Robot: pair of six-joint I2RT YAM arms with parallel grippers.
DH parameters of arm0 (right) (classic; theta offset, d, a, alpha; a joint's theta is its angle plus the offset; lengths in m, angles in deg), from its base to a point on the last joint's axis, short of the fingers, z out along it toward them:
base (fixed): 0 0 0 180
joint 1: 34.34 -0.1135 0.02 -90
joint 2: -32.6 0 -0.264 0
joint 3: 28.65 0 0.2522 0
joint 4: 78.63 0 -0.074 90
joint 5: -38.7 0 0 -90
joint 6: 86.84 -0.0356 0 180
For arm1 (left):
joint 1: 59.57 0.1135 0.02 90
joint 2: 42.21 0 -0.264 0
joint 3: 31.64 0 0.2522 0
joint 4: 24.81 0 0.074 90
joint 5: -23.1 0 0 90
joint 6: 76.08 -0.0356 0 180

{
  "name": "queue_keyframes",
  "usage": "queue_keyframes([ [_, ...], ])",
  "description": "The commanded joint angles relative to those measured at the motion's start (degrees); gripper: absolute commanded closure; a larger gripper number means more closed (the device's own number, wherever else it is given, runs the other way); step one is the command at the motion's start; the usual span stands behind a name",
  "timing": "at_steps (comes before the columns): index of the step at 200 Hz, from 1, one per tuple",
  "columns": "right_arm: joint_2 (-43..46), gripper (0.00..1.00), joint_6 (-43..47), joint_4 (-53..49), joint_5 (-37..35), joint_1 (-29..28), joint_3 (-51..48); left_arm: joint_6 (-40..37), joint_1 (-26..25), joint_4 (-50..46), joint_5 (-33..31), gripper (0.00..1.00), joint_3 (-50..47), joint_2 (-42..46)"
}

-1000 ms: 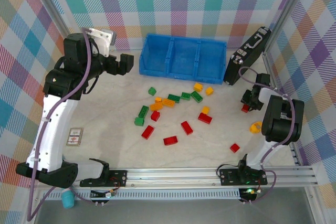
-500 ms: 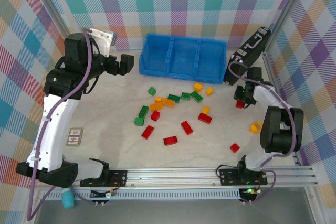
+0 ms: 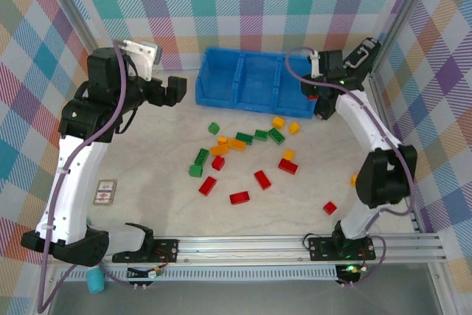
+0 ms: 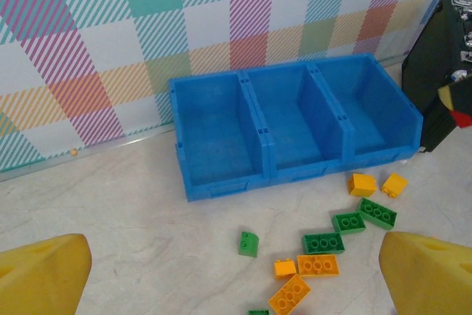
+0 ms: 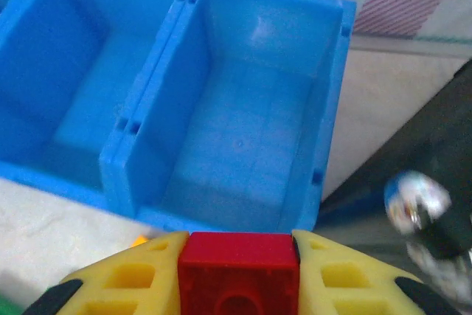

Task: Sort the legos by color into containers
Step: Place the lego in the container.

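Observation:
The right gripper moves away from the black case and down into the container nearest it next. It releases the red lego there, as that container stands empty.
The blue tray (image 3: pixel 254 99) stands at the back of the table, and its three containers (image 4: pixel 221 182) hold nothing. My right gripper (image 3: pixel 314 92) hovers at the front edge of the rightmost container (image 5: pixel 251 138), shut on a red lego (image 5: pixel 240 271). Red, green and yellow-orange legos lie scattered in front of the tray: a small green one (image 4: pixel 248 243), a red one (image 3: pixel 239 198) and an orange one (image 4: pixel 318 265) among them. High at the back left, well clear of the legos, my left gripper (image 3: pixel 175 90) stands open, yellow fingers (image 4: pixel 40 274) wide apart.
A black case (image 3: pixel 361 57) leans against the right wall beside the tray, close to my right gripper. One red lego (image 3: pixel 330 207) lies apart at the front right. A small card (image 3: pixel 107 191) lies at the left. Metal rails run along the near edge.
My right arm has swung from the right side of the table back and left to the tray's rightmost container, carrying the red lego. The left arm has not moved.

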Motion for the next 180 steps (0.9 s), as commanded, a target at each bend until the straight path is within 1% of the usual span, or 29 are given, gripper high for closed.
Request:
queue_keyframes([
  [1,-5.6,0.73,3.7,2.9,-0.4,-0.2,4.9,-0.7,-0.4,0.2,-0.4,0.0,0.4,0.2],
  [50,-19.0,0.73,4.1,4.5,0.8,-1.2,14.2,-0.9,-0.4,-1.1,-1.5,0.0,1.2,-0.9],
  [111,-32.2,0.72,4.1,0.8,0.2,-1.5,25.4,0.1,-0.4,-2.3,-1.9,0.0,1.1,-1.1],
  [137,-35.4,0.7,4.1,-1.2,-0.5,-1.5,27.9,0.2,-0.4,-2.3,-1.8,0.0,1.1,-1.5],
  [180,-35.8,0.63,3.8,-1.3,-0.9,-1.4,27.0,0.1,-0.4,-2.4,-1.5,0.0,0.9,-1.8],
])
